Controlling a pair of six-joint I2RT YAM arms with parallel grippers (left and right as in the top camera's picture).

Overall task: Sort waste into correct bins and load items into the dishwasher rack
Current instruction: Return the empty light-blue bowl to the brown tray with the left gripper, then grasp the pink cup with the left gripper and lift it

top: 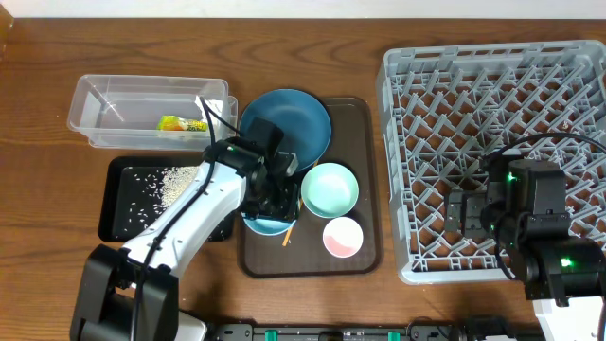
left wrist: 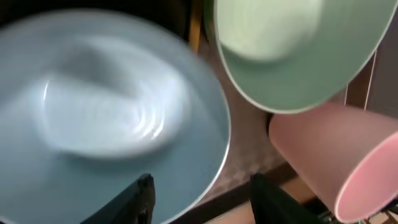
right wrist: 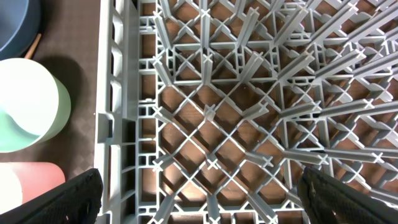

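My left gripper will move from the white-blue bowl past the wooden stick onto the pink cup's rim [top: 330, 243] [left wrist: 349, 183], because the opening of the pink cup has room for a finger.
My left gripper [top: 272, 196] [left wrist: 205, 200] is open low over the white-blue bowl [top: 262, 224] [left wrist: 118, 106], with the bowl's rim between its fingers. Beside the white-blue bowl on the brown tray sit the mint-green bowl [top: 329, 188] [left wrist: 298, 50], the pink cup [top: 342, 237] [left wrist: 329, 162], the dark-blue plate [top: 284, 116] and the thin wooden stick [top: 288, 234]. The yellow-green wrapper [top: 180, 123] lies in the clear tub [top: 104, 99]. Rice grains [top: 170, 180] lie in the black tray [top: 123, 204]. My right gripper [top: 464, 213] [right wrist: 211, 200] is open and empty over the grey rack [top: 492, 104] [right wrist: 217, 106]. The napkin is in the clear tub.
The brown serving tray [top: 365, 142] lies between the bins and the rack. In the right wrist view the mint-green bowl [right wrist: 25, 112] and pink cup [right wrist: 25, 186] stand just left of the rack wall. Bare wooden table [top: 38, 237] lies at the left.
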